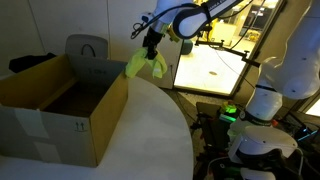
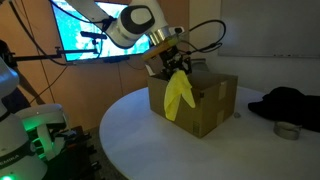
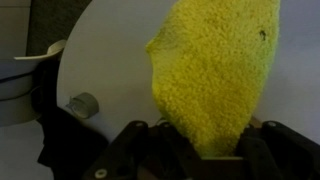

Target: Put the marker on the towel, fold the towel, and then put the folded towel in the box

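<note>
The towel (image 1: pixel 145 66) still hangs outside the box's open inside, which lies outward, so my gripper should carry it outward past the box's rim and release it.
My gripper (image 1: pixel 151 52) is shut on the yellow-green towel (image 1: pixel 145 66), which hangs bunched below it in the air. In an exterior view the towel hangs just past the far right corner of the brown cardboard box (image 1: pixel 60 105). In another exterior view the gripper (image 2: pixel 173 66) holds the towel (image 2: pixel 178 95) in front of the box (image 2: pixel 205 100). In the wrist view the towel (image 3: pixel 215 70) fills the middle, pinched between the jaws (image 3: pixel 198 150). The marker is not visible; it may be hidden inside the towel.
The box stands on a round white table (image 1: pixel 140 140). A dark cloth (image 2: pixel 290 103) and a small roll of tape (image 2: pixel 287 130) lie on the table beside the box. A grey chair back (image 1: pixel 88 50) stands behind the box. A lit screen (image 1: pixel 215 65) is nearby.
</note>
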Controlling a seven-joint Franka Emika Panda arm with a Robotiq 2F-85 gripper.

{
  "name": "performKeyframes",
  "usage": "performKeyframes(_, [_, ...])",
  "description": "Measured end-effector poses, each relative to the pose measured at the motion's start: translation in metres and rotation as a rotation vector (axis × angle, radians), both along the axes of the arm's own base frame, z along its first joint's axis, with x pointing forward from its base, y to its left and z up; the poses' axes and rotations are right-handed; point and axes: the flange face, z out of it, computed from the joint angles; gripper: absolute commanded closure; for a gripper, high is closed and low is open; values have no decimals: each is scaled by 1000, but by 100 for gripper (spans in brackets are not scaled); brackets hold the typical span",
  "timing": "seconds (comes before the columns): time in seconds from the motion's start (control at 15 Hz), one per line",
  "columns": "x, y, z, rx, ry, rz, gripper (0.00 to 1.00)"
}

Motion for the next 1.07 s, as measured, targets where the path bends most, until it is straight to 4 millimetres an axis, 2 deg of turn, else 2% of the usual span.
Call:
performKeyframes(0.27, [43, 56, 49, 59, -147, -84, 95])
performKeyframes(0.53, [87, 97, 73, 132, -268, -171, 95])
performKeyframes(0.8, [128, 123, 70, 179, -317, -215, 95])
performKeyframes(1.07, [166, 146, 38, 181, -293, -209, 95])
